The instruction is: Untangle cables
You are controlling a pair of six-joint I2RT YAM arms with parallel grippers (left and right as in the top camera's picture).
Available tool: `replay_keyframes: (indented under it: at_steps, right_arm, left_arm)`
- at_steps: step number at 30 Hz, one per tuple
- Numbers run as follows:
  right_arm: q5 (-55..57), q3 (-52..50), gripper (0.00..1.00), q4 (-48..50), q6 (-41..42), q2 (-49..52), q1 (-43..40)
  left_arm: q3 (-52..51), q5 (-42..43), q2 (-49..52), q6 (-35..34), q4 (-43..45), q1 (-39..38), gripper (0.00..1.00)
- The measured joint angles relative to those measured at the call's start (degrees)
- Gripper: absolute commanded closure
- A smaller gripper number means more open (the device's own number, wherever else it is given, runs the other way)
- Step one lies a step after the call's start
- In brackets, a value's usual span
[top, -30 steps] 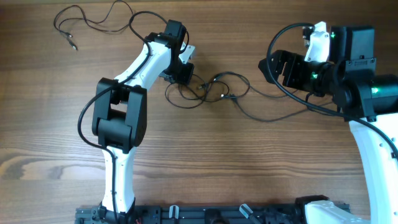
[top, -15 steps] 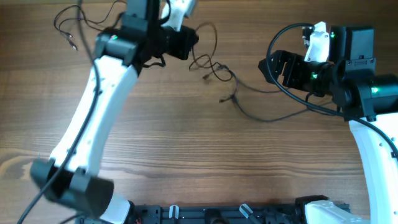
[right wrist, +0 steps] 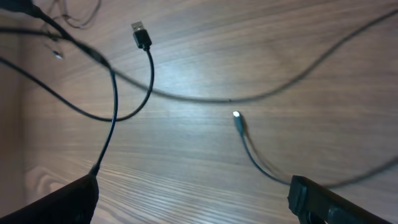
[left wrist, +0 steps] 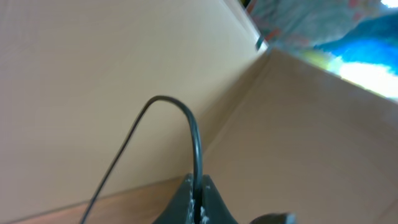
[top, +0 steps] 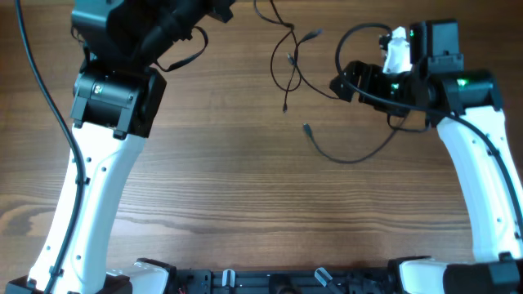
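Observation:
My left gripper will next swing down and to its left in the overhead view onto the bare tabletop, clear of the other piece of cable, and release the cable.
Thin black cables hang in strands from the top of the overhead view, with a connector end dangling. Another strand with a plug curves across the table toward the right arm. My left gripper is raised high at the top edge. The left wrist view shows it shut on a black cable that loops upward. My right gripper is open and empty beside the strands. In the right wrist view its fingers are spread wide above a USB plug and a small connector.
The wooden table lies below both arms. A black rail runs along the front edge. In the left wrist view a cardboard-coloured wall fills the background.
My left arm has risen and swung up and back, lifting the tangle off the table so the strands hang stretched out. My right gripper has shifted slightly left.

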Motion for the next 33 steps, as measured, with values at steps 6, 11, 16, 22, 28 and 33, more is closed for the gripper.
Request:
replay_keyframes:
  at_steps: [6,11,16,22,28,33]
  right_arm:
    - [-4.90,0.00,0.00,7.80,0.31,7.28,0.00]
    - [-5.57,0.00,0.00,12.11,1.33,16.83,0.00]
    - [-5.68,0.00,0.00,12.28,1.55,23.50,0.00]
    - [-1.44,0.00,0.00,7.91,2.25,26.23,0.00]
    - [1.40,0.00,0.00,7.43,3.72,26.25,0.00]
    - [0.79,0.00,0.00,7.50,3.72,26.25,0.00]
  left_arm:
    - [-0.04,0.02,-0.26,-10.58,8.13,0.00,0.96]
    - [-0.04,0.13,-0.28,-13.86,12.37,1.36,0.96]
    - [-0.04,-0.48,-0.37,-14.58,12.35,7.67,0.96]
    - [-0.04,-8.22,-0.37,-17.88,3.48,18.47,0.96]
    - [-0.04,-9.03,-0.37,-20.33,-1.81,24.28,0.96]
    - [-0.04,-4.94,-0.37,-20.57,-1.84,23.39,0.96]
